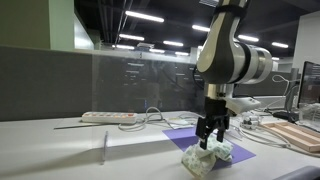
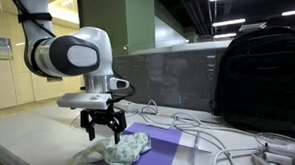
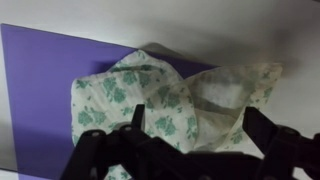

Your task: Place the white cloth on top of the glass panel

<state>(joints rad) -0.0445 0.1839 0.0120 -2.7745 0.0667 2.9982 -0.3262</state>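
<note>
The gripper moves down onto the fold (image 2: 107,144) (image 3: 193,119) in the middle of the cloth next and closes its open fingers there, as that fold lies below, between them.
A white cloth with green flower print (image 3: 150,95) lies crumpled on a purple mat (image 3: 40,70). It shows in both exterior views (image 1: 212,157) (image 2: 124,150). My gripper (image 3: 195,125) is open and hangs just above the cloth, one finger on each side of a fold. In both exterior views the gripper (image 1: 213,134) (image 2: 102,127) is right over the cloth. A clear glass panel (image 1: 130,90) stands upright along the back of the desk.
A power strip (image 1: 108,117) and cables (image 1: 160,118) lie behind the mat. A small clear upright sheet (image 1: 104,148) stands at the front. A wooden tray (image 1: 295,135) lies to one side. A black backpack (image 2: 259,73) and cables (image 2: 205,140) show too.
</note>
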